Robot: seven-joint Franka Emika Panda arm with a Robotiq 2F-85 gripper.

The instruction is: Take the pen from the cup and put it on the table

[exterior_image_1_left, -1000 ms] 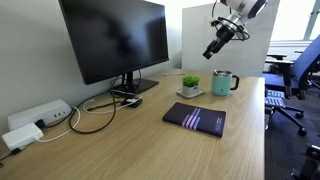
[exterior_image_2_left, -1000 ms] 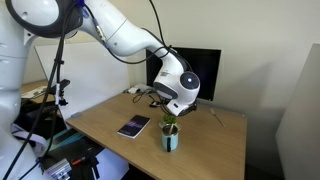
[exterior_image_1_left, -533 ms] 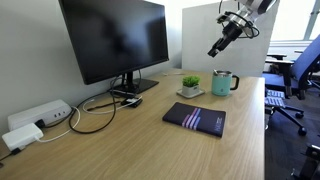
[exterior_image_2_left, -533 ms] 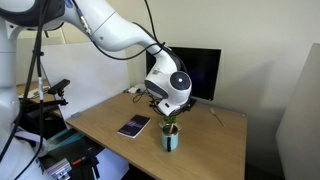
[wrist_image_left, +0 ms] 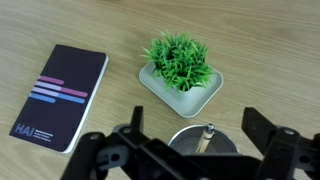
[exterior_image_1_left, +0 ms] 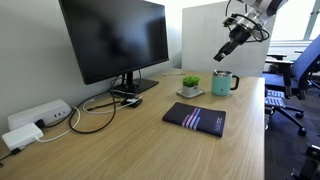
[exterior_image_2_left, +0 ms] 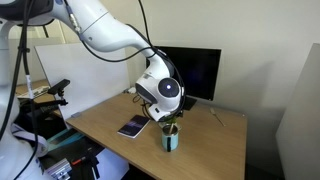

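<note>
My gripper comes down to the pen's upper end [exterior_image_1_left: 217, 71] [wrist_image_left: 208, 130] next, since the pen's tip shows at the cup's rim by the plant.
The teal cup [exterior_image_1_left: 224, 82] stands on the light wood table [exterior_image_1_left: 130, 140], beside a small potted plant. In the wrist view I look down at a slant, with the cup [wrist_image_left: 186, 134] only partly seen at the bottom edge. The thin pale pen [wrist_image_left: 207, 134] leans inside it, its tip near the rim. My gripper [exterior_image_1_left: 223, 54] hangs in the air above the cup and touches nothing. It is open, and its two dark fingers [wrist_image_left: 136, 118] stand wide on either side of the cup's mouth. In an exterior view the gripper [exterior_image_2_left: 168, 116] is just over the cup [exterior_image_2_left: 171, 139].
A white pot with a green plant [wrist_image_left: 181, 68] sits right next to the cup. A dark notebook [exterior_image_1_left: 195, 118] lies flat nearer the table's front. A large monitor [exterior_image_1_left: 115, 38] and cables [exterior_image_1_left: 95, 110] stand further off. Office chairs [exterior_image_1_left: 295, 80] are beyond the table edge.
The arm has swung sideways, carrying the gripper to a spot over the cup. The jaws have stayed open. The cup, pen, plant and notebook have not moved.
</note>
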